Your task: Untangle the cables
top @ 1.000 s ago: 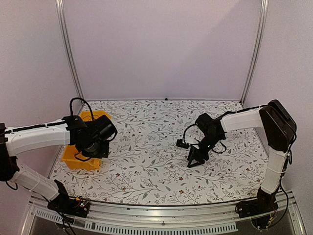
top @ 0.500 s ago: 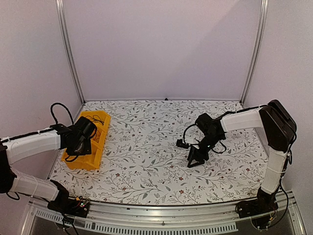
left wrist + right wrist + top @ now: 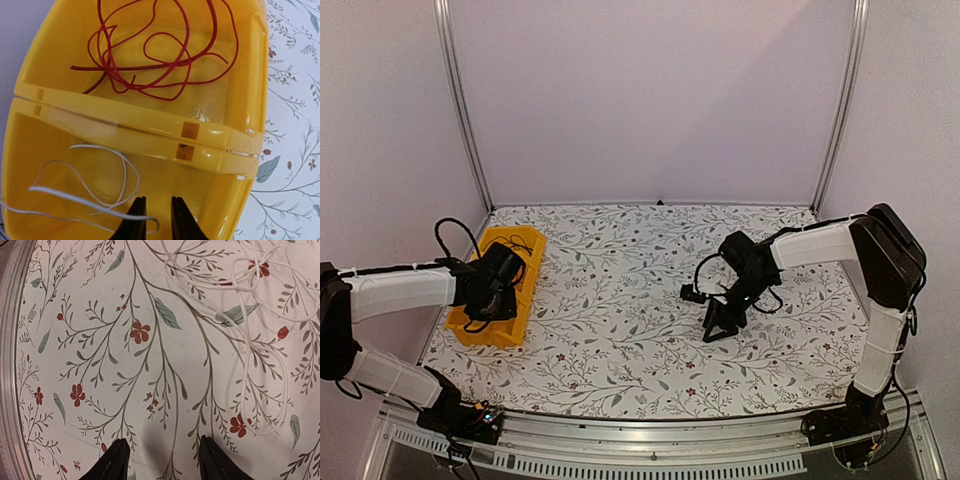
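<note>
The white wire's near strand (image 3: pixel 245 381) lies outward, apart from the looped coils; my right gripper's fingers will next move outward over it and close.
In the left wrist view a tangle of thin red wire (image 3: pixel 106 67) lies in the far compartment of a yellow bin (image 3: pixel 150 127). A thin white wire (image 3: pixel 80 200) lies looped in the near compartment. My left gripper (image 3: pixel 158 220) hangs low in that near compartment, jaws a narrow gap apart. The white wire's end lies across the left finger and nothing is pinched. In the top view it (image 3: pixel 488 300) is over the bin (image 3: pixel 525 245). My right gripper (image 3: pixel 162 460) is wide open and empty just above the tablecloth. Thin white wires (image 3: pixel 245 390) lie looped ahead and to its right. No black wire shows.
The bin stands at the table's left edge, close to the left wall post. The right gripper (image 3: pixel 720 322) is right of the table's middle. The table's metal rim (image 3: pixel 10 365) shows at the left of the right wrist view.
My left arm has swung left and come down from above the bin into its near compartment. The right arm has not moved.
</note>
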